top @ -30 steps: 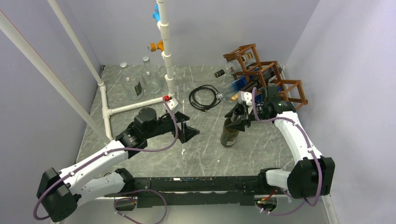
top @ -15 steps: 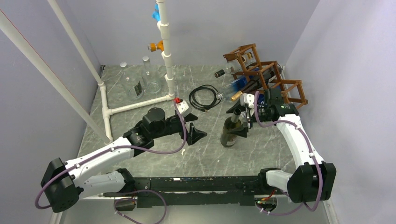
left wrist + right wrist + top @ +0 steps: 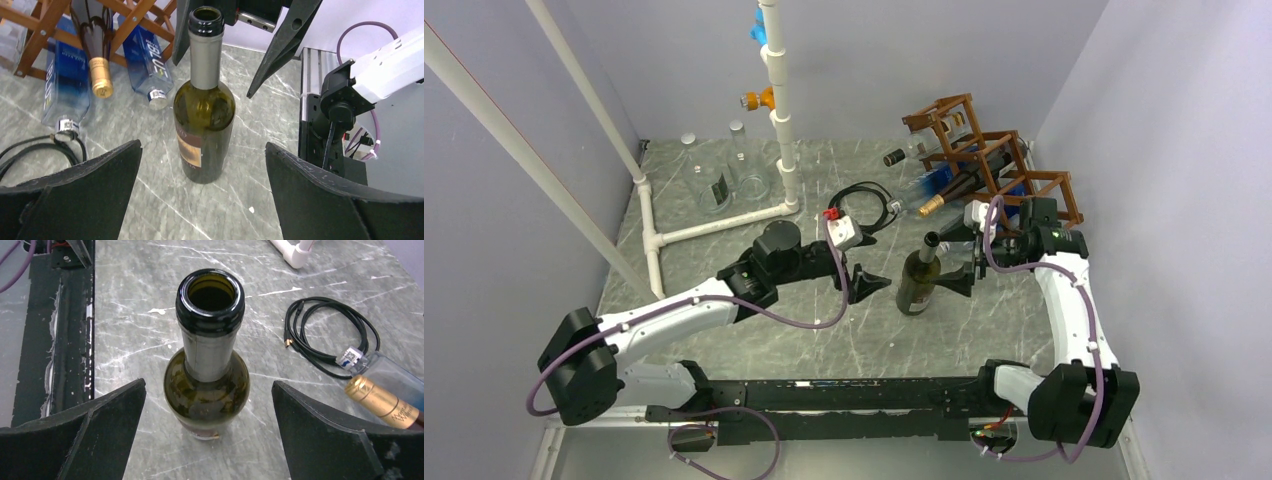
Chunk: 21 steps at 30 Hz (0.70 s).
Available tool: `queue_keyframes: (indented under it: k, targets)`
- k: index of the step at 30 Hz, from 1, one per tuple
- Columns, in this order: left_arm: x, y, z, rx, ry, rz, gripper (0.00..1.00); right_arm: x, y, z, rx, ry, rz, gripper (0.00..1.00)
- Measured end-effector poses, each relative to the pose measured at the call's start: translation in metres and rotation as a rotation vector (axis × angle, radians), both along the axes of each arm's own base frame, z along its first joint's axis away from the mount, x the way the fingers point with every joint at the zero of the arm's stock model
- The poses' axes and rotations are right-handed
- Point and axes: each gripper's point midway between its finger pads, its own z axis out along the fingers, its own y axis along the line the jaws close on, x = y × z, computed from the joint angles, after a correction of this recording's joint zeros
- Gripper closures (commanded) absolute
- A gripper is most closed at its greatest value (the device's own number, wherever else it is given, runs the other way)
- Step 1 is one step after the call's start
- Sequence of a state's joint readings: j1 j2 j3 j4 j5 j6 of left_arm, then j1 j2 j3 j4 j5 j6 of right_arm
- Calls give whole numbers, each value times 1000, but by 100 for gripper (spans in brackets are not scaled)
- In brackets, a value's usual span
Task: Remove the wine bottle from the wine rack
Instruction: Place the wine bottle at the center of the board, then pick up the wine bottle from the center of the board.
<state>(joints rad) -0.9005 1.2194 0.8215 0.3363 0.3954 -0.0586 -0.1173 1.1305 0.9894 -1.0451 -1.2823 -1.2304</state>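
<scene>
The bottle's slim neck stands still beyond the open fingers of my left gripper, so next I need to move that gripper to the right in the top view and close it around the neck.
A dark green wine bottle stands upright on the grey marble table with its mouth open, free of both grippers. It fills the middle of the left wrist view and of the right wrist view. My right gripper is open just right of it, its fingers flanking the neck without touching. My left gripper is open just left of the bottle, which stands ahead of its fingertips. The reddish-brown wooden wine rack stands at the back right and shows in the left wrist view.
The rack holds blue-labelled clear bottles and a gold-foiled dark bottle, necks pointing out. A coiled black cable lies behind the wine bottle. A white pipe frame and glass jars stand back left. Walls close both sides.
My right gripper opened off the bottle's neck and drew back to the right. The left arm swung right, bringing its open gripper close to the bottle. The bottle stayed upright.
</scene>
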Motion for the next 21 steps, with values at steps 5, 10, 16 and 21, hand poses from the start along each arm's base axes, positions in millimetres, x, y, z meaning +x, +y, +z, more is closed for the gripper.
queue_keyframes:
  k: [5, 10, 16, 21]
  targets:
    - [2, -17, 3, -17, -71, -53, 1, -2, -8, 1, -12, -13, -30, 0]
    - [7, -36, 6, -31, -119, -83, 1, -10, -9, -6, -31, -16, -42, 0]
    - [10, -59, 10, -57, -166, -107, 1, -13, -12, -10, -48, -17, -60, 0]
    - [9, -76, 8, -66, -183, -122, 0, -10, -13, -12, -54, -18, -70, 0]
